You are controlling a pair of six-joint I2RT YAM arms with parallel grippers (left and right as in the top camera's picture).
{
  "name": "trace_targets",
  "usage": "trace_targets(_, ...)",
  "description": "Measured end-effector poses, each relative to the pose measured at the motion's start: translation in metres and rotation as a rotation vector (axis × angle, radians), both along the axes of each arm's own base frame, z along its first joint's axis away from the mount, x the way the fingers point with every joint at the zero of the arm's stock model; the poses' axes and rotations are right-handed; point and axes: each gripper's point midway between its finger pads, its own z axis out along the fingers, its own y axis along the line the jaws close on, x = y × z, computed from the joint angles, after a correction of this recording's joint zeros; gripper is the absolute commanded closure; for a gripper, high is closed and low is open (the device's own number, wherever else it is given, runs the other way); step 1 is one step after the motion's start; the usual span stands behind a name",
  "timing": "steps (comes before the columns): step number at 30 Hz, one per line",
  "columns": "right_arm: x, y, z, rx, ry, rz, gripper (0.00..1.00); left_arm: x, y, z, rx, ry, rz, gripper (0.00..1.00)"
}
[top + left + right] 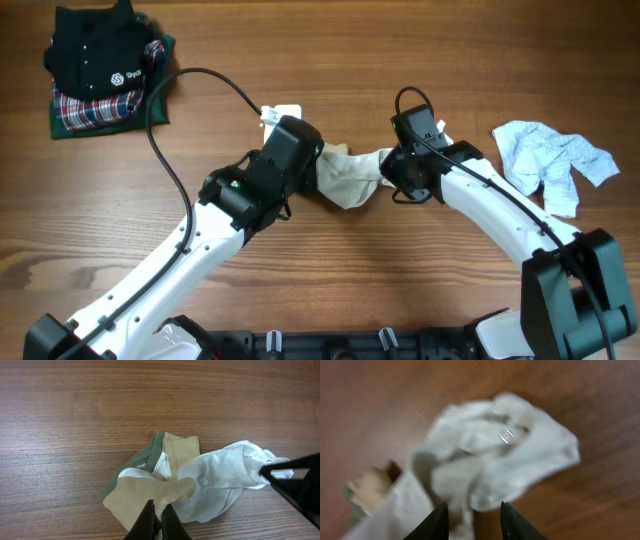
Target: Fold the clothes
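I need to carry the ribbed tan fold up, outward and then down with my left gripper next, onto the bare wood beyond the garment [155, 417], and release it there, because the cloth is bunched up.
The clothes [345, 178] lie bunched at the table's middle, an off-white garment with a tan section and green trim [145, 455]. My left gripper [160, 515] is shut on a ribbed tan fold at the garment's near edge. It reaches in from the left in the overhead view [318, 168]. My right gripper [392, 165] is at the garment's right end. In the blurred right wrist view its fingers [472, 520] stand apart. White cloth [485, 465] runs between them by the left finger, and bare wood shows by the right one.
A crumpled pale blue garment [550, 160] lies at the right. A black shirt with a white logo [100, 60] sits on folded plaid and green cloth at the far left. A small white piece is part of the left wrist. A black cable [190, 90] loops over the table.
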Motion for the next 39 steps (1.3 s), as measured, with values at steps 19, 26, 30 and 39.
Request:
trace_targets(19, 0.013, 0.022, -0.032, 0.037, 0.009, 0.072, 0.96, 0.0, 0.0, 0.0, 0.0, -0.001, 0.0, 0.96)
trace_targets(26, 0.01, 0.03, -0.011, 0.004, -0.04, 0.341, 0.96, 0.0, 0.0, 0.0, 0.0, 0.0, 0.0, 0.96)
trace_targets(30, 0.02, 0.009, 0.052, 0.004, -0.178, 0.368, 0.96, 0.0, 0.0, 0.0, 0.0, 0.001, 0.0, 0.96)
trace_targets(39, 0.036, -0.041, 0.104, 0.066, -0.318, 0.426, 0.96, 0.015, 0.02, 0.039, 0.08, -0.15, 0.052, 0.96)
